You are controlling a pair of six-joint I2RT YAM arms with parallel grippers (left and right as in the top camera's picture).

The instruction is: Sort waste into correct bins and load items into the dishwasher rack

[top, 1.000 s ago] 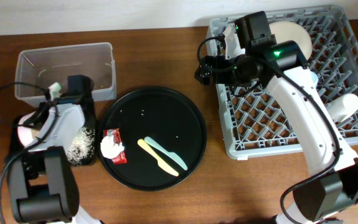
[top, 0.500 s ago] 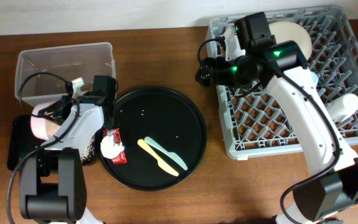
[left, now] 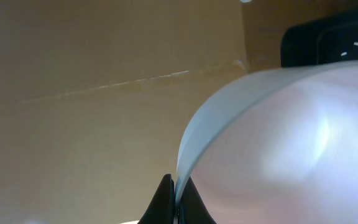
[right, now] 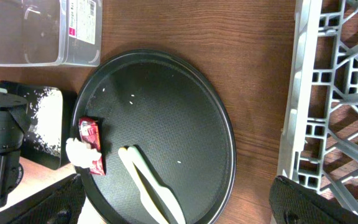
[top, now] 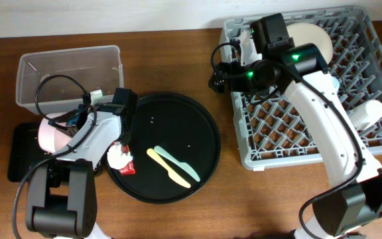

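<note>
The round tray's far part (top: 162,121) is empty, so the left gripper should carry the bowl (top: 47,136) to the right in the overhead view, bring it down there and release it.
My left gripper (left: 176,199) is shut on the rim of the small white bowl (top: 47,136), holding it over the shallow black tray (top: 17,154). In the left wrist view the bowl (left: 291,149) fills the right half. The rice heap (right: 48,118) lies on the black tray. The crumpled red-print wrapper (top: 120,158) and the yellow utensil (top: 163,166) and green utensil (top: 180,166) lie on the round black tray (top: 201,129). My right gripper (right: 179,208) is open and empty, above the table by the left edge of the dishwasher rack (top: 257,156). The rack holds the cream plate (top: 312,36) and the white cup (top: 367,113).
The clear tub (top: 71,73) stands at the back left, behind the black tray. My left arm's cable loops over the tub's front edge. Bare wood runs between the round tray and the rack.
My left arm has swung to the right with the bowl, from over the black tray's middle toward the round tray's left rim. The right arm has not moved.
</note>
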